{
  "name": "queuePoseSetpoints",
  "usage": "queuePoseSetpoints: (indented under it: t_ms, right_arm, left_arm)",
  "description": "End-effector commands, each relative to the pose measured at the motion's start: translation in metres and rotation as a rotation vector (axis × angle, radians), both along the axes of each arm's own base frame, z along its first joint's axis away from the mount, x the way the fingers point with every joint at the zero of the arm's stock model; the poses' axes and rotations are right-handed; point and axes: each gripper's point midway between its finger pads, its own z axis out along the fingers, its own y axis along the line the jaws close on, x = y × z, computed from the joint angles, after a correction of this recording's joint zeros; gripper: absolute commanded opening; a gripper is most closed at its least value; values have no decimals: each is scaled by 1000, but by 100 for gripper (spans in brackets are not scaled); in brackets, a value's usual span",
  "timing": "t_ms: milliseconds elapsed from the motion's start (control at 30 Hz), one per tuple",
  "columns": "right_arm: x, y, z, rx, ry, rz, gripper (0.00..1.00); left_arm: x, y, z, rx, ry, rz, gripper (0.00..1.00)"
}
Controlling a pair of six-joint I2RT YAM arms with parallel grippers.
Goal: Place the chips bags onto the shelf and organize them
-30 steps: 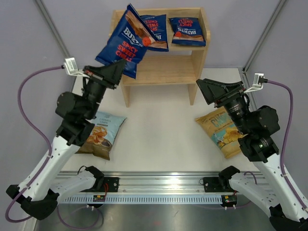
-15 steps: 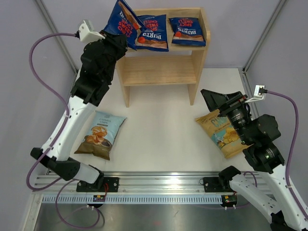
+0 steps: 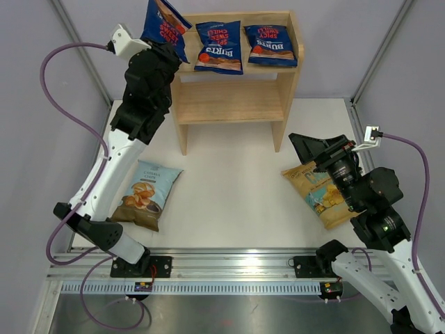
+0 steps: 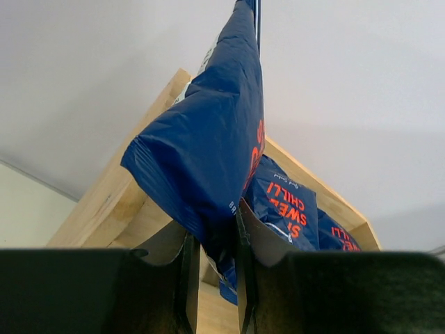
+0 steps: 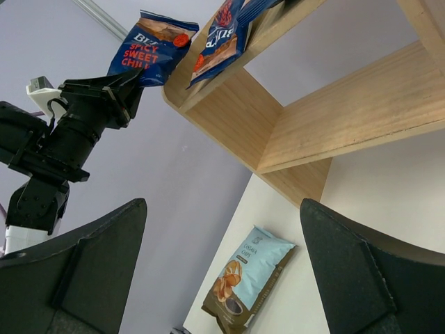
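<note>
The top level's empty end (image 3: 191,44) (image 4: 144,221) is below my left gripper and to its right in the top view. I will move that way, lower the bag and let it go.
My left gripper (image 3: 169,50) is raised beside the top left corner of the wooden shelf (image 3: 236,104) and is shut on the lower edge of a dark blue chips bag (image 3: 162,23) (image 4: 208,146), which stands upright above the shelf's left end. Two more dark blue bags (image 3: 219,46) (image 3: 271,44) lie flat on the top tier. A pale blue bag (image 3: 147,193) (image 5: 250,278) lies on the table at the left. A tan-yellow bag (image 3: 321,191) lies at the right, partly under my right gripper (image 3: 306,147), which hangs open above it, holding nothing.
The shelf's lower tier (image 3: 229,111) holds nothing. Metal frame posts (image 3: 80,49) (image 3: 379,52) rise at both back corners. The arms' rail (image 3: 229,268) runs along the table's near edge. Purple cables (image 3: 55,83) loop out beside each arm.
The left arm has swung up and back, carrying the dark blue bag from in front of the shelf to above its top left corner. The right gripper has moved down a little.
</note>
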Motion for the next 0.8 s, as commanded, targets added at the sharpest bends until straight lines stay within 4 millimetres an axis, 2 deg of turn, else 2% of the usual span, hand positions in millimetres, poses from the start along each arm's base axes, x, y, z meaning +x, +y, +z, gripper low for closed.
queuePoseSetpoints:
  t_ms: [0,67,100,333,567,767]
  right_arm:
    - [-3,-1,7,20,-20,2,99]
    - [-4,-1,8,26,-22,4,99]
    - [-4,-1,7,32,-19,7,99]
    - [-11,-5,13,40,-30,6,99]
    - [-18,-12,16,36,-42,-7,99]
    - [-19,-12,14,20,-35,-6,99]
  left_arm:
    - [8,5,22,-49,-65,65,0]
    - [12,0,21,-53,-54,63,0]
    - [20,-6,11,-43,-31,60,0]
    - [37,-27,-9,-49,21,47,0]
    - [42,-48,-15,-110,27,-47,0]
    - [46,-49,-23,-140,51,-66,0]
